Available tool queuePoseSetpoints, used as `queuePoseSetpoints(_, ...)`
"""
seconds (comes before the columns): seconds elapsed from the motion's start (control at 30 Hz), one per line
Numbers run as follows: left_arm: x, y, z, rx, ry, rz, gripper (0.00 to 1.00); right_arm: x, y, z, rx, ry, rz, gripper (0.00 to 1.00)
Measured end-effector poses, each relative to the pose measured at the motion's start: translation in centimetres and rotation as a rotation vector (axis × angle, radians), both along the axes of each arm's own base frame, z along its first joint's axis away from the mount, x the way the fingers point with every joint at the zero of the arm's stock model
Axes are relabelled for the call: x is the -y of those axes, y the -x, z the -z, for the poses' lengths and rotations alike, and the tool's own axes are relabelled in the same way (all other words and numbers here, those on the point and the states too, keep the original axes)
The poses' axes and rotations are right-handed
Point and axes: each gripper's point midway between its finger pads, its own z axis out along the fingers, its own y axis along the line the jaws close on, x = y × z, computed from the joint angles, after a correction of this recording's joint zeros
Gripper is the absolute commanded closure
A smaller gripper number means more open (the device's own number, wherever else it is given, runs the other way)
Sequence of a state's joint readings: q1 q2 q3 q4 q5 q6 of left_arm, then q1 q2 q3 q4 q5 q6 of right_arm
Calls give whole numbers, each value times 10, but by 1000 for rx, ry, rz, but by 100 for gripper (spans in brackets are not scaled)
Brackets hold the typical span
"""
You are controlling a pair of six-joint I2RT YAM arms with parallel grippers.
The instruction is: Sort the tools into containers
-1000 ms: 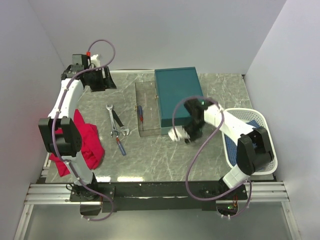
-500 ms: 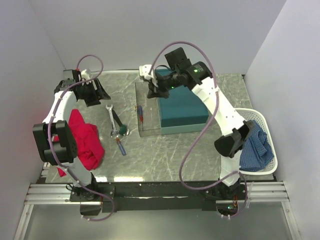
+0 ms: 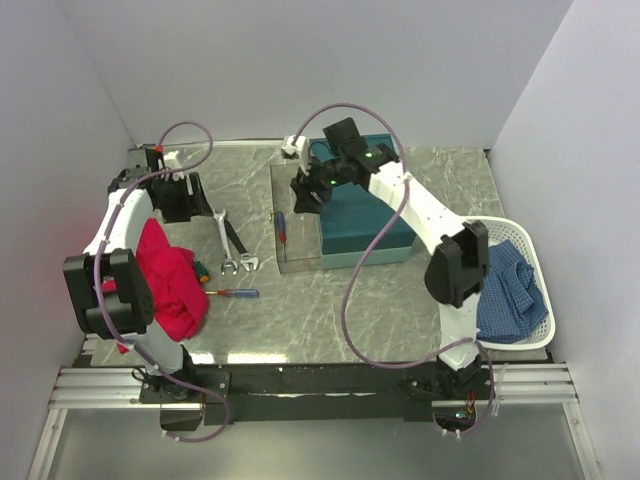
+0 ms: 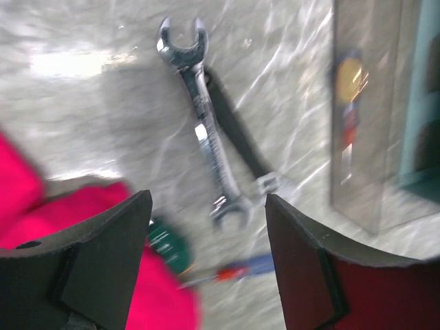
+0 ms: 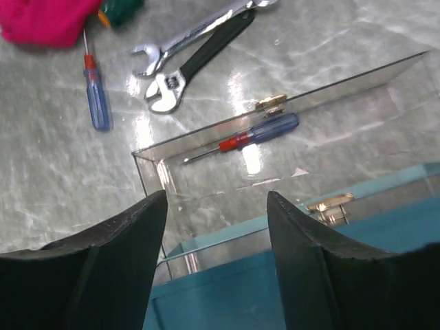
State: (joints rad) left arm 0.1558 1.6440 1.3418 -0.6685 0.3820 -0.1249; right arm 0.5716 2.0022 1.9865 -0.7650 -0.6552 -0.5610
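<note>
The green screwdriver's handle pokes clear of the red cloth, so my left gripper moves back toward my base and down onto it next.
A silver wrench and a black-handled adjustable wrench lie crossed on the table left of the teal box. A red-and-blue screwdriver lies in front of them. A stubby green screwdriver pokes out beside the red cloth. A second red-and-blue screwdriver lies in the box's clear, flat-open lid. My left gripper is open and empty above the wrenches. My right gripper is open and empty over the box's left edge. The white basket stands at the right.
A blue cloth fills the basket. The red cloth lies at the table's left edge by the left arm. White walls close in the back and both sides. Bare marble surface lies in front of the box.
My right arm swung from the box's front up and over to its left edge. The table screwdriver turned from slanted to level and the green screwdriver came into view. My left gripper shifted slightly.
</note>
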Motion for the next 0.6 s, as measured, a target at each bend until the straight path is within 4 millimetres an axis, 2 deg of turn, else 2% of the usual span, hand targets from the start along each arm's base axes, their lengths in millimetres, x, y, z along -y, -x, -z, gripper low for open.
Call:
queuePoseSetpoints(0.07,-6,4,-4,-4,-69,79,28,7,2,-8,14,-26,38,30)
queuePoseSetpoints(0.2,-19,5,-28,28,-232,323,35,20,10,-39,52,-103,108,29)
queuePoseSetpoints(0.27,-22,10,-30,3,-269,415,38,24,11,-52,80,-136,132,29)
queuePoseSetpoints(0.33,-23,20,-19,-53,-286,490,38,26,10,-62,104,-157,154,29)
queuePoseSetpoints(0.43,-16,49,12,-196,-246,571,40,29,7,-63,129,-162,175,29)
queuePoseSetpoints(0.53,1,80,40,-322,-175,622,42,33,5,-53,127,-139,193,29)
queuePoseSetpoints(0.6,11,94,49,-372,-139,630,42,36,5,-44,121,-118,204,29)
